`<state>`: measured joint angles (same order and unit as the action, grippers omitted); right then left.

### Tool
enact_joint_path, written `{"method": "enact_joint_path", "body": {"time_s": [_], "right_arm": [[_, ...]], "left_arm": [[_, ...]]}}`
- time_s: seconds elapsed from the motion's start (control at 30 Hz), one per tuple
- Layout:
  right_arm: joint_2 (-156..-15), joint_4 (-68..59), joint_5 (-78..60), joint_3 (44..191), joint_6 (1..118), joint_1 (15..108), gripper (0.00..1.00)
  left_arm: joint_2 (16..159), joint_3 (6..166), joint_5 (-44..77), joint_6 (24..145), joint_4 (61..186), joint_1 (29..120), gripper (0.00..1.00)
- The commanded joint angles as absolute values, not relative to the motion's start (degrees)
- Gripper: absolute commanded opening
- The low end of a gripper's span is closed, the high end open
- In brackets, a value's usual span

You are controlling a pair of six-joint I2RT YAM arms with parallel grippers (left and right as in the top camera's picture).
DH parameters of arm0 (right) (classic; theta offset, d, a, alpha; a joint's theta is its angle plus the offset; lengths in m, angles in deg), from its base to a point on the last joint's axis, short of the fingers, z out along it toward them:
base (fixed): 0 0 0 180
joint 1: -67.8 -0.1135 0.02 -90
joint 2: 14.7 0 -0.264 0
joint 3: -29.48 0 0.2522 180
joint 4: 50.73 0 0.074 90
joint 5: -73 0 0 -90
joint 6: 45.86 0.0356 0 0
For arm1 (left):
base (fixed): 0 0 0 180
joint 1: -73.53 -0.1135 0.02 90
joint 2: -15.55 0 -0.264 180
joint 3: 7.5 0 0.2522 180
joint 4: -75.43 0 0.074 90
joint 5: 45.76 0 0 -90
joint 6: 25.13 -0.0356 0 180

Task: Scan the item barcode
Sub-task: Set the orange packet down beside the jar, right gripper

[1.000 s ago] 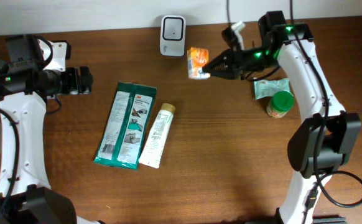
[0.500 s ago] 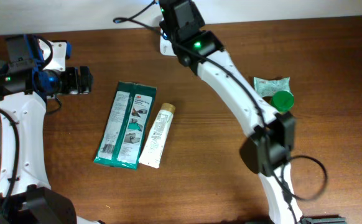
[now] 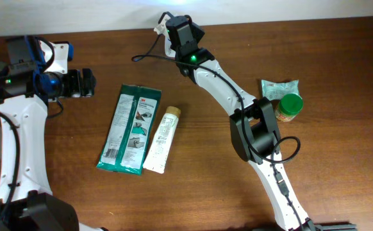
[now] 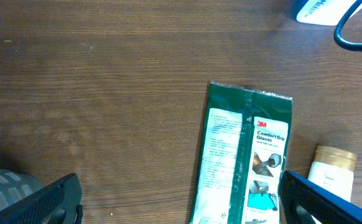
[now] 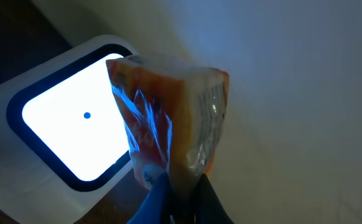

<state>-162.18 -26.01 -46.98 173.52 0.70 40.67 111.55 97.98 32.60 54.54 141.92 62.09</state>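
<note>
Clear wood lies to the right of my right gripper in the overhead view, beside the green-lidded jar. I should swing the gripper that way and down to release the packet.
In the right wrist view my right gripper (image 5: 180,194) is shut on the lower edge of an orange plastic-wrapped packet (image 5: 171,112). The packet hangs upright just beside the scanner (image 5: 69,118), whose white window is lit with a blue dot. From overhead the right wrist (image 3: 185,35) covers both the scanner and the packet at the table's back centre. My left gripper (image 3: 84,83) stays at the left, open and empty. Its wide-apart fingers (image 4: 41,202) frame the bare wood and the green 3M glove pack (image 4: 243,162).
The green 3M glove pack (image 3: 129,128) and a white tube (image 3: 163,139) lie side by side left of centre. A green-lidded jar (image 3: 289,106) and a green pouch (image 3: 278,88) sit at the right. My right arm's cable (image 3: 149,54) loops behind the pack.
My right arm has swung from the back right to the back centre, carrying the orange packet over to the scanner. The left arm has not moved.
</note>
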Motion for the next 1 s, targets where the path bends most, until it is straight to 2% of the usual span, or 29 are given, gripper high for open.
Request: {"method": "enact_joint_path", "body": {"time_s": [0.0, 0.23, 0.37, 0.5, 0.6, 0.7, 0.77, 0.9, 0.97], "right_arm": [[-162.2, -25.6, -47.3, 174.0, 1.4, 40.0, 0.04], [-150.6, -8.9, -27.2, 174.0, 24.1, 40.2, 0.04], [-138.4, 9.1, -13.7, 174.0, 44.4, 43.1, 0.04], [-129.5, 33.8, -9.0, 174.0, 46.9, 49.4, 0.04], [-130.2, 52.0, -10.3, 172.4, 48.1, 55.6, 0.04], [-130.6, 51.2, -10.4, 160.8, 48.5, 59.7, 0.04], [-130.6, 46.1, -14.3, 151.0, 53.2, 62.0, 0.04], [-130.6, 37.9, -15.5, 138.9, 54.1, 67.8, 0.04], [-130.6, 37.5, -14.3, 138.7, 54.1, 69.5, 0.52]], "left_arm": [[111.1, 98.4, 32.0, 53.6, 141.8, 61.7, 0.99], [111.1, 98.4, 32.0, 53.6, 141.8, 61.7, 0.99], [111.1, 98.4, 32.0, 53.6, 141.8, 61.7, 0.99], [111.1, 98.4, 32.0, 53.6, 141.8, 61.7, 0.99], [111.1, 98.4, 32.0, 53.6, 141.8, 61.7, 0.99], [111.1, 98.4, 32.0, 53.6, 141.8, 61.7, 0.99], [111.1, 98.4, 32.0, 53.6, 141.8, 61.7, 0.99], [111.1, 98.4, 32.0, 53.6, 141.8, 61.7, 0.99], [111.1, 98.4, 32.0, 53.6, 141.8, 61.7, 0.99]]}}
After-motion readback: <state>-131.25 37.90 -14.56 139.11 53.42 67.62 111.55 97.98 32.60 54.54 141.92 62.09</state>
